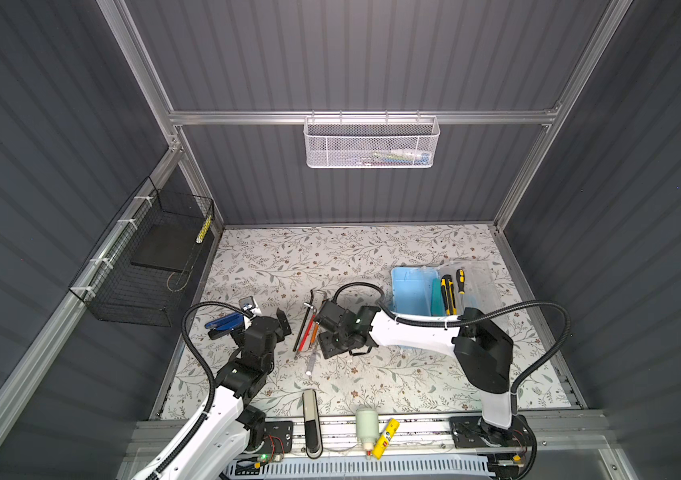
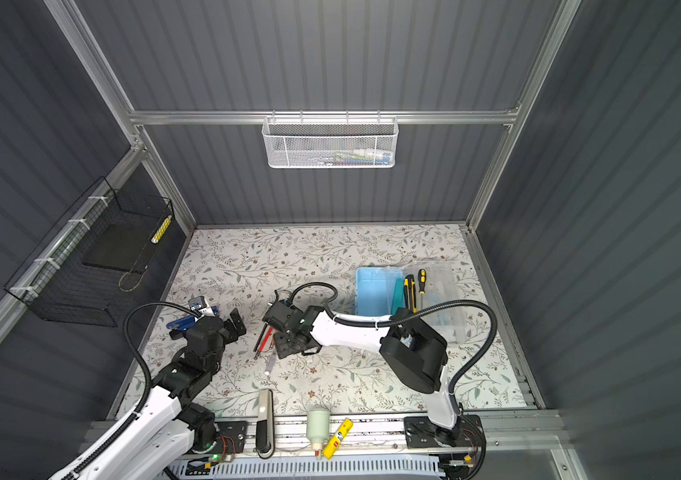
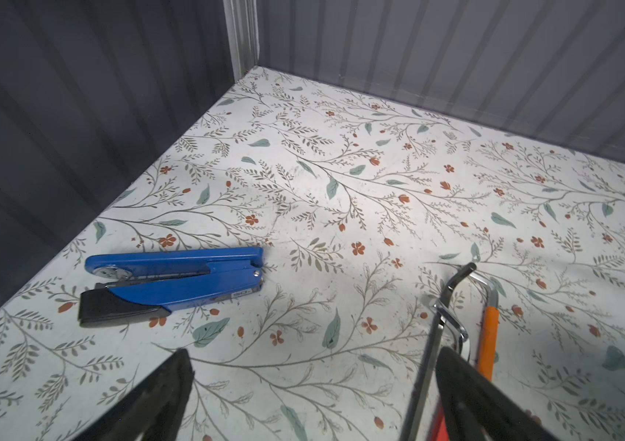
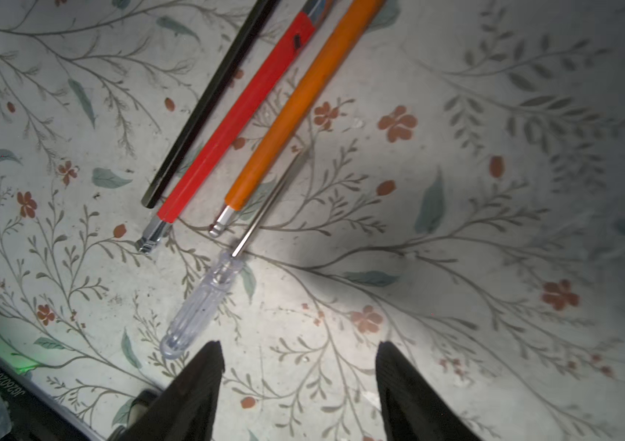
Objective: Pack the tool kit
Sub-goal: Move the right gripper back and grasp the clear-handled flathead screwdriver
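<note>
Next, my right gripper shifts toward the hex-key side and lowers its open fingers around the screwdriver's clear handle [image 1: 310, 365] [image 4: 200, 308]. The handle lies below the gripper, beside the fingers on that side.
The tool kit [image 1: 411, 291] [image 2: 374, 291] is a light-blue box lying open at the right of the mat. Its clear lid [image 1: 480, 282] is folded out beside it, and two yellow-and-black screwdrivers [image 1: 449, 295] rest at the hinge. Black, red and orange hex keys [image 1: 307, 326] [image 4: 234, 126] lie side by side at mid-table. A clear-handled screwdriver [image 4: 204, 305] [image 1: 311, 361] lies next to them. My right gripper [image 4: 299, 347] [image 1: 327, 345] hovers open just beside that handle, holding nothing. My left gripper [image 3: 314, 355] [image 1: 272, 324] is open wide over bare mat, between a blue stapler [image 3: 173, 278] and the hex keys.
A white mesh basket [image 1: 372, 143] hangs on the back wall and a black wire basket [image 1: 151, 266] on the left wall. On the front rail lie a grey-and-black bar [image 1: 312, 419], a white bottle [image 1: 367, 426] and a yellow tube [image 1: 386, 436].
</note>
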Motion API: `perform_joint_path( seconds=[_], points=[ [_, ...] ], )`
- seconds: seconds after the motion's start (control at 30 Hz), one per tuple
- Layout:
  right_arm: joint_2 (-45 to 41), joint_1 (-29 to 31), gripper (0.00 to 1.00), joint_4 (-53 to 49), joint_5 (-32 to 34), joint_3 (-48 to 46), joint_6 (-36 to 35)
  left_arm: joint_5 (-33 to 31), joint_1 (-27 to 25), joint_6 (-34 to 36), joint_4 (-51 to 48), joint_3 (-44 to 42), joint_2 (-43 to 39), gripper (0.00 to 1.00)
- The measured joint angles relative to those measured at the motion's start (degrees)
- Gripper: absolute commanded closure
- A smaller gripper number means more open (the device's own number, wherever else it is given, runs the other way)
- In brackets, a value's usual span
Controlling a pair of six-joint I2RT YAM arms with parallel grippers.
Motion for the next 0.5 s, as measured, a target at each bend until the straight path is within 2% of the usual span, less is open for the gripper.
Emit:
perform_joint_path(
  seconds=[0.27,0.5],
  points=[
    [6.43,1.77,0.34,0.33,-0.83,6.8,1.03,0.15,2.38,-1.49,-1.29,-0.26,-0.9,0.01],
    [11.61,2.45,0.35,-3.69,-0.5,12.07,0.98,1.07,2.73,-1.49,-1.27,-0.26,-0.13,0.01]
  ],
)
